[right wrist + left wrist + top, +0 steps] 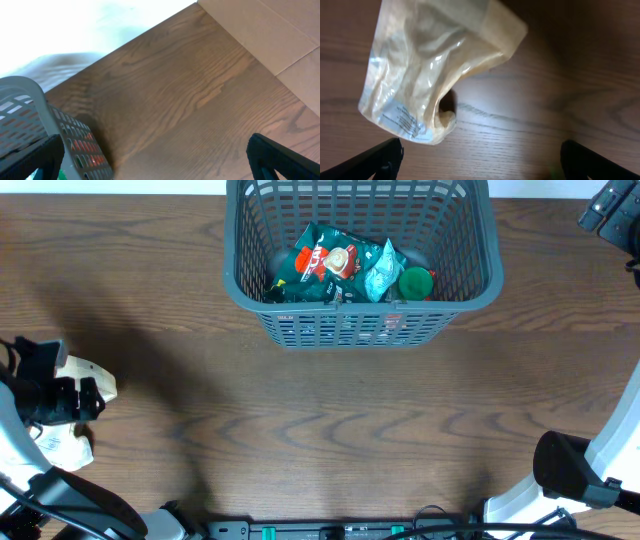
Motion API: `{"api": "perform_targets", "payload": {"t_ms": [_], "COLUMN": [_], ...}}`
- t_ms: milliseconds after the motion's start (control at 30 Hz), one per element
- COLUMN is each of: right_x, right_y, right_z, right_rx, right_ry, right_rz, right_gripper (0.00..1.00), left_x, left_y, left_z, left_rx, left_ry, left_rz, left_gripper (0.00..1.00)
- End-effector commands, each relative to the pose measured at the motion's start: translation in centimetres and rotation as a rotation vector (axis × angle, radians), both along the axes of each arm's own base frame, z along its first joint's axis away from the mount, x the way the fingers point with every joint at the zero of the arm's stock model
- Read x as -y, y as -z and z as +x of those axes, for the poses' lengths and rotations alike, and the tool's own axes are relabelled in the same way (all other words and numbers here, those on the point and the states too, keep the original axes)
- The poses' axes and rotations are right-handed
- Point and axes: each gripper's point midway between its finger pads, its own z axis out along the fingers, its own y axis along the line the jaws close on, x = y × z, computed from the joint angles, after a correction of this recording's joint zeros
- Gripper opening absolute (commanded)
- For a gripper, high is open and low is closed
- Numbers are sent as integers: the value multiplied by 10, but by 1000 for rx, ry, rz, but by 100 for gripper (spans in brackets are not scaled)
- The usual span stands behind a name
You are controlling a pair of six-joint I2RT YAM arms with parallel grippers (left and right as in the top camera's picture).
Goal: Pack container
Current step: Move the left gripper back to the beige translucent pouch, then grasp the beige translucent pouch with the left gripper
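Observation:
The packet is off-center to the left in the wrist view, so I should move my left gripper that way and lower it onto the pale tan packet's crinkled middle (431, 65).
The container (360, 320) is a dark grey lattice basket at the table's far middle. It holds green snack packets (318, 265), a pale blue packet (383, 270) and a green round item (415, 282). A pale tan, partly clear packet (435, 65) lies on the wood just ahead of my left gripper (480, 162), whose fingers are open and empty. In the overhead view this gripper (72, 396) is at the left edge with the packet (92, 378) beside it. My right gripper (155, 162) is open and empty beside the basket's corner (30, 110), at the far right overhead (610, 210).
A brown cardboard surface (270, 35) lies past the table's edge in the right wrist view. The arm bases (560, 475) stand along the front edge. Bare wood tabletop (330, 430) lies between the basket and the front edge.

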Motion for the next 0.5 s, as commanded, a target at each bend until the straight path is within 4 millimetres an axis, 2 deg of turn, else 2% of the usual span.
{"api": "perform_targets", "payload": {"t_ms": [0,200,467], "right_x": [0,0,0], "right_y": [-1,-1,-1], "right_z": [-1,-1,-1], "right_rx": [6,6,6], "right_ry": [10,10,10], "right_rz": [8,8,8], "right_gripper": [99,99,99], "left_x": [-6,-31,-42], "left_y": [8,15,40], "left_z": [-11,-17,-16], "left_rx": [-14,-32,-62], "left_ry": [-3,-1,13], "left_rz": [8,105,77], "left_gripper": [99,99,99]}}
